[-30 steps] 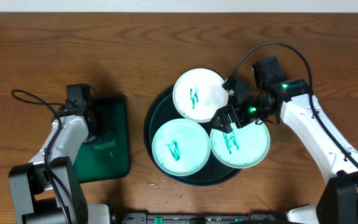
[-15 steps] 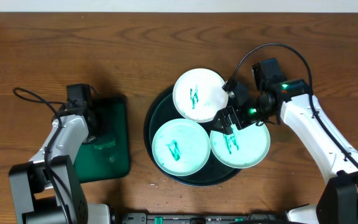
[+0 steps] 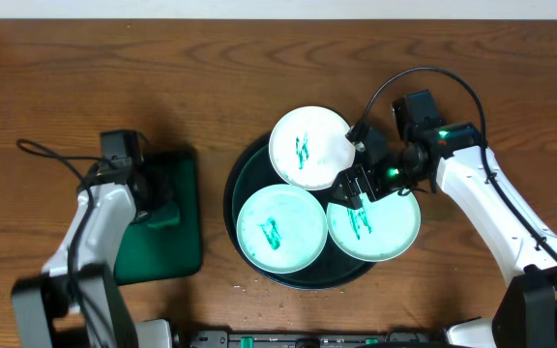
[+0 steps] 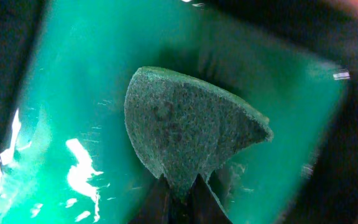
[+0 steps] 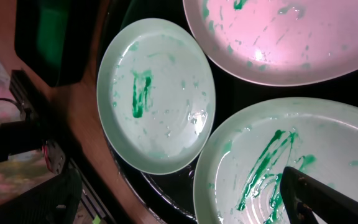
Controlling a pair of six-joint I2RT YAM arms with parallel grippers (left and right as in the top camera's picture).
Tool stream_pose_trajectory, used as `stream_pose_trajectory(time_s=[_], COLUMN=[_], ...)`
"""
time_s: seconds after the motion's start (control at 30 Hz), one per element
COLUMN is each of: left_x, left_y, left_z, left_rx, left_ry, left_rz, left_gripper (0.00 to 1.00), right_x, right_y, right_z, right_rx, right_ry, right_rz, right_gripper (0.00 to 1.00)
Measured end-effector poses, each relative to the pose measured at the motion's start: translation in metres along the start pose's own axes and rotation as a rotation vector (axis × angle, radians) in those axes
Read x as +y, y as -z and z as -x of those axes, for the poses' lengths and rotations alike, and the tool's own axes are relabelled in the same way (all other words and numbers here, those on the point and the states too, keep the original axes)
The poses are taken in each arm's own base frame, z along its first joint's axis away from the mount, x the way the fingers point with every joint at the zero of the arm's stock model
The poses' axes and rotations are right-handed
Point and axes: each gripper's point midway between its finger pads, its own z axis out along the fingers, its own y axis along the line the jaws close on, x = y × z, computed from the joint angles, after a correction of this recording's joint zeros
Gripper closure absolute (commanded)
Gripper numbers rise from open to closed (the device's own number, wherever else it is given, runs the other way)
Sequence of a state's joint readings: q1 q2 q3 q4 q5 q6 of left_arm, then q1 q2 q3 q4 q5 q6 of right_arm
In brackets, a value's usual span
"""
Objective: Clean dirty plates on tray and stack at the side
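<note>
The rim of the plate (image 3: 319,206) (image 5: 214,95) nearest the rectangular tray has a dark gap for a finger, so my right gripper will next go left in the overhead view and down onto it.
Three pale plates with green scribbles lie on the round dark tray (image 3: 243,176): one at the back (image 3: 309,147), one front left (image 3: 280,228), one front right (image 3: 375,227). My right gripper (image 3: 353,189) hovers open between the back plate and the front right plate. In the right wrist view one dark finger (image 5: 319,199) hangs over the front right plate (image 5: 260,186), beside the front left plate (image 5: 157,102) and the back plate (image 5: 278,37). My left gripper (image 4: 182,196) is shut on a dark green sponge (image 4: 185,127) over the rectangular tray (image 4: 73,93).
The small rectangular green tray (image 3: 177,249) sits at the left of the table, apart from the round tray. Brown wood tabletop (image 3: 114,87) surrounds both. A black cable (image 3: 424,72) loops behind my right arm. Equipment lines the table's front edge (image 3: 259,338).
My left arm has shifted slightly, with the sponge still pinched over the rectangular tray. The right arm and the plates have not moved.
</note>
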State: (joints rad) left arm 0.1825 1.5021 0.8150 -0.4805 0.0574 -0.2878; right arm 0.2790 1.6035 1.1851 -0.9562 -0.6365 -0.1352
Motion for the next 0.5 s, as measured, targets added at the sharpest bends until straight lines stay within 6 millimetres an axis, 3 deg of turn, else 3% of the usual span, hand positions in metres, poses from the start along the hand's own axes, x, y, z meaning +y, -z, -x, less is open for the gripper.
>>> stream_pose_trajectory(time_s=[0.27, 0.5], left_x=[-0.006, -0.005], left_y=[0.059, 0.065], left_z=[0.011, 0.006], left_rx=[-0.143, -0.139], left_ry=[-0.002, -0.002], left_rz=[-0.065, -0.064], left_gripper=[0.93, 0.93], right_x=[-0.001, -0.004], right_y=[0.0, 0.0], right_z=[0.004, 0.024], right_rx=[-0.015, -0.096], right_ry=[0.011, 0.053], right_rz=[-0.002, -0.013], right_gripper=[0.01, 0.01])
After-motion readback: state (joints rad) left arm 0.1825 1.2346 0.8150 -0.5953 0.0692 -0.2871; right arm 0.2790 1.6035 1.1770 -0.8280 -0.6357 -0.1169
